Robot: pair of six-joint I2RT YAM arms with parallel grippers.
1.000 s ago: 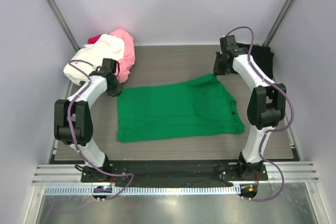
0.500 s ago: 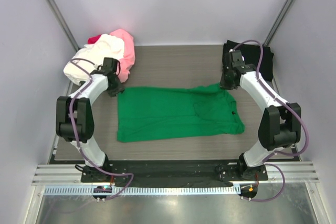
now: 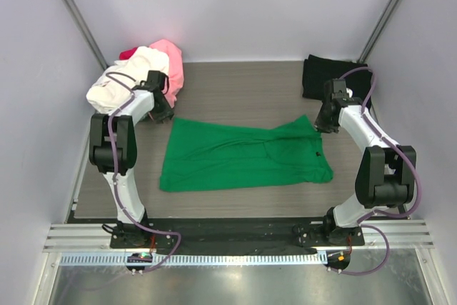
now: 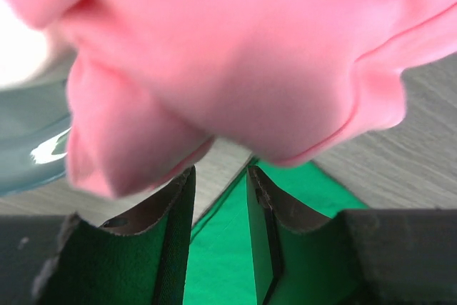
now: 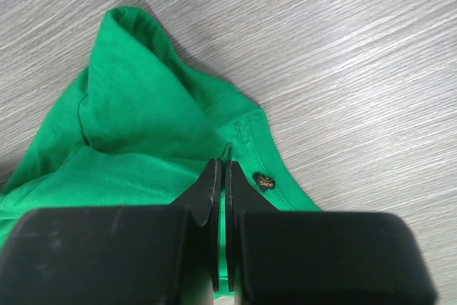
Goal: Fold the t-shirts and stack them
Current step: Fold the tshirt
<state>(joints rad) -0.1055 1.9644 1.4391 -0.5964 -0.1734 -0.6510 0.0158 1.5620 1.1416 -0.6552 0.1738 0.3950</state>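
Note:
My right gripper holds one far corner of the green t-shirt, so I will lower my left gripper, rightward in the top view, onto the green corner beside the pink t-shirt and close.
The bright green t-shirt lies spread across the middle of the table. My right gripper is at its far right corner, shut on a fold of green cloth beside the collar's size label. My left gripper hovers open just past the shirt's far left corner, with nothing between its fingers. The pink t-shirt hangs close in front of it, and green cloth shows below. Pink, cream-white and red shirts are heaped at the far left. The black t-shirt lies at the far right.
Grey walls close in the table on the left, back and right. The heap of shirts spills over the table's left edge. A metal rail runs along the near edge by the arm bases.
My left gripper has opened, let go of the green shirt's left corner and moved back toward the pink shirt. The right gripper has pulled its corner to the right and nearer, dragging the shirt along.

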